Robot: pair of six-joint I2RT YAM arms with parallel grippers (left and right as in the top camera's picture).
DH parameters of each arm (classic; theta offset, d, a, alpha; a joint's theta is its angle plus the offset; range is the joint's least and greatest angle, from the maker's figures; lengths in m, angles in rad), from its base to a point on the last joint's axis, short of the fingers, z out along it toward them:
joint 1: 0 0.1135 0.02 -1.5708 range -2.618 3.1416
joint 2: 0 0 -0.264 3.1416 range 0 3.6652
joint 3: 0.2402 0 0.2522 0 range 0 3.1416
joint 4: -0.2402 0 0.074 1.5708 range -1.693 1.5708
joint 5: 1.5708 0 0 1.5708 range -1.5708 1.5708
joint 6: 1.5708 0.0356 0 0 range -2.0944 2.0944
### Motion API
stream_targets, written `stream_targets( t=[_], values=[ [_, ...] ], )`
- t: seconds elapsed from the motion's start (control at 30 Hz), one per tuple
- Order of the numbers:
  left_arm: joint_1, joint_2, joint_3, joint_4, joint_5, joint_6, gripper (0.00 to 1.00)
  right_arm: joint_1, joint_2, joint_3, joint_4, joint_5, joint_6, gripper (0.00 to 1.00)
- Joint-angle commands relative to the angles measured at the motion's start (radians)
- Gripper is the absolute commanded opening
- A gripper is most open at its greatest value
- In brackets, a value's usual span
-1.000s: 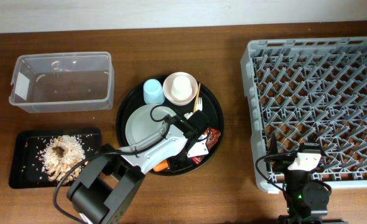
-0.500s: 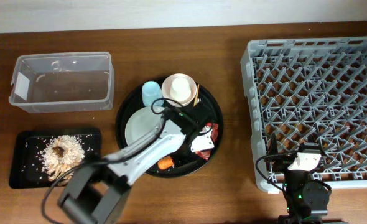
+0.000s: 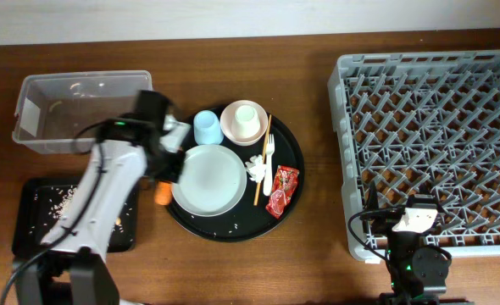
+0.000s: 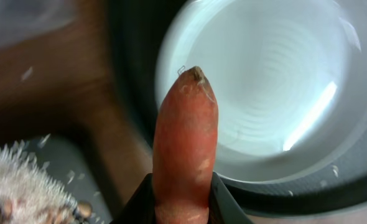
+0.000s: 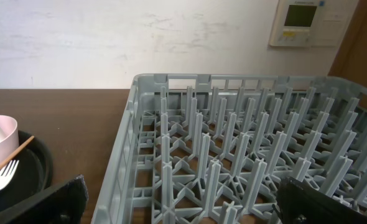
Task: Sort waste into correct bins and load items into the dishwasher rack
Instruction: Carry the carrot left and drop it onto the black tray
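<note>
I will next swing the carrot [image 3: 163, 194] with my left gripper over the shallow tray to the left [image 3: 67, 213] in the overhead view, which already holds rice. Then I will lower the carrot and let it go.
My left gripper [image 3: 160, 180] is shut on the orange carrot [image 3: 163, 194] and holds it over the table, between the round black tray [image 3: 294, 161] and the shallow black tray [image 3: 31, 222]. In the left wrist view the carrot [image 4: 185, 143] stands between the fingers [image 4: 183, 202], with the grey plate [image 4: 264, 93] behind it and rice [image 4: 12, 186] at lower left. On the round tray are the plate [image 3: 209, 180], blue cup [image 3: 206, 127], pink bowl holding a white cup [image 3: 245, 123], chopsticks [image 3: 262, 161], white fork [image 3: 270, 169], napkin [image 3: 255, 169] and red wrapper [image 3: 282, 191]. My right gripper [image 3: 411, 222] is open and empty at the rack's near edge.
The clear tub [image 3: 80, 110] stands at the back left. The grey rack [image 3: 436, 127] fills the right side and shows in the right wrist view [image 5: 233, 143]. My left arm crosses over the shallow black tray and hides much of the rice.
My left arm has swung left off the round tray with the carrot, uncovering the plate and wrapper. The right arm has not moved.
</note>
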Motion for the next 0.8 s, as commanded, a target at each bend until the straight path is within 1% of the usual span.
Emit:
stream_targets(
  t=[0.0, 0.1, 0.2, 0.3, 0.43, 0.5, 0.63, 0.67, 0.7, 0.73, 0.77],
  values=[
    [0.146, -0.021, 0.019, -0.005, 0.004, -0.169, 0.04, -0.006, -0.006, -0.008, -0.003, 0.001, -0.003, 0.99],
    [0.265, -0.021, -0.005, -0.007, 0.011, -0.273, 0.04, -0.006, -0.006, -0.008, -0.003, 0.001, -0.003, 0.99],
    [0.354, -0.021, -0.059, 0.006, 0.011, -0.393, 0.04, -0.006, -0.006, -0.008, -0.003, 0.001, -0.003, 0.99],
    [0.444, -0.021, -0.088, 0.019, 0.011, -0.482, 0.04, -0.006, -0.006, -0.008, -0.003, 0.001, -0.003, 0.99],
    [0.527, -0.021, -0.122, 0.036, 0.011, -0.576, 0.04, -0.006, -0.006, -0.008, -0.003, 0.001, -0.003, 0.99],
    [0.572, -0.021, -0.164, 0.064, 0.011, -0.641, 0.04, -0.006, -0.006, -0.008, -0.003, 0.001, -0.003, 0.99],
    [0.621, -0.021, -0.251, 0.131, 0.011, -0.695, 0.06, -0.006, -0.006, -0.008, -0.003, 0.001, -0.003, 0.99],
    [0.627, -0.021, -0.264, 0.145, 0.011, -0.695, 0.17, -0.006, -0.006, -0.008, -0.003, 0.001, -0.003, 0.99],
    [0.634, -0.021, -0.273, 0.157, 0.011, -0.695, 0.23, -0.006, -0.006, -0.008, -0.003, 0.001, -0.003, 0.99],
    [0.639, -0.021, -0.274, 0.164, 0.011, -0.695, 0.33, -0.006, -0.006, -0.008, -0.003, 0.001, -0.003, 0.99],
    [0.642, -0.021, -0.274, 0.171, 0.011, -0.695, 0.34, -0.006, -0.006, -0.008, -0.003, 0.001, -0.003, 0.99]
  ],
)
